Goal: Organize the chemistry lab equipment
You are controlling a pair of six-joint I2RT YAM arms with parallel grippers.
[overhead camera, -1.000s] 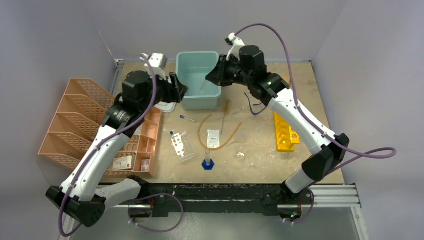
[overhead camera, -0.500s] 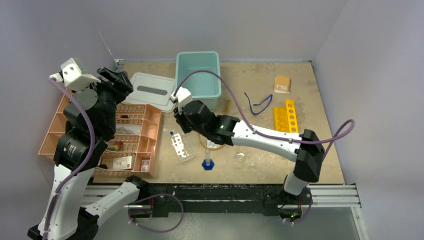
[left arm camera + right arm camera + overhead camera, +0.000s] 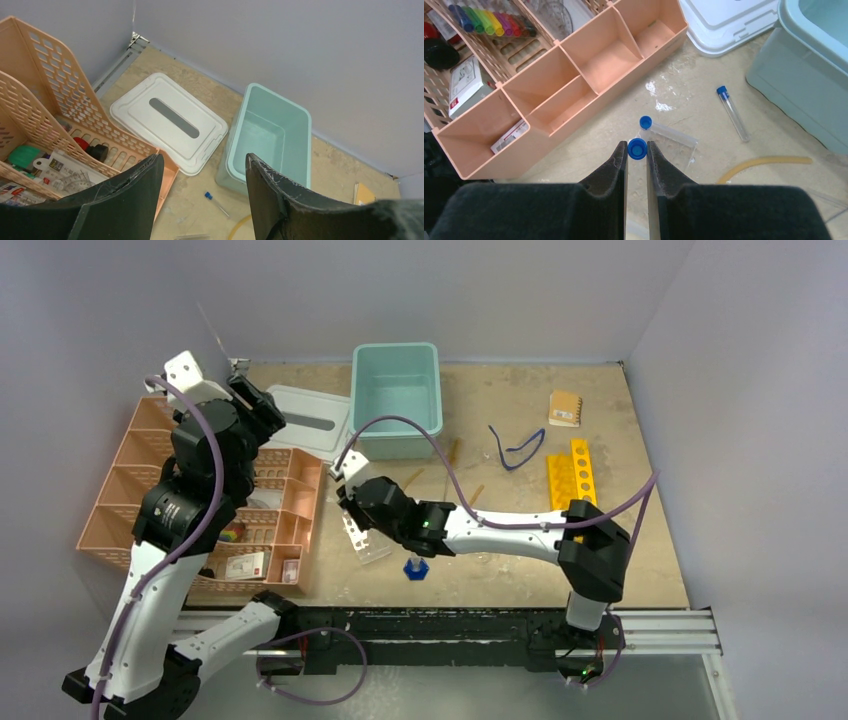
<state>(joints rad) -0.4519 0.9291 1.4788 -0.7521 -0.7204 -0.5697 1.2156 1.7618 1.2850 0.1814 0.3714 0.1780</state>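
Note:
The right gripper moves down toward the rack hole (image 3: 350,524) beside the second capped tube (image 3: 645,121) next and releases there, as the held tube already hangs upright above the rack.
My right gripper (image 3: 637,144) is shut on the cap of a blue-capped tube (image 3: 637,150), seen end-on, at the near-left edge of a clear tube rack (image 3: 672,137); in the top view the gripper (image 3: 352,504) is over this rack (image 3: 364,538). A second capped tube (image 3: 645,121) stands in the rack. A third (image 3: 732,112) lies loose by the teal bin. Amber tubing (image 3: 764,161) curves to the right. A blue-based cylinder (image 3: 416,567) stands near the front. Blue safety glasses (image 3: 517,447) lie right of centre. My left gripper (image 3: 204,156) is open and empty, raised over the peach trays (image 3: 262,405).
A teal bin (image 3: 398,400) stands at the back with its white lid (image 3: 305,420) to its left. A peach compartment tray (image 3: 300,530) and file organizer (image 3: 130,475) fill the left side. A yellow rack (image 3: 570,478) and brown notebook (image 3: 565,408) are at the right.
My right arm swung from the teal bin down and left to the clear rack. My left arm pulled back from the bin and rose over the peach trays.

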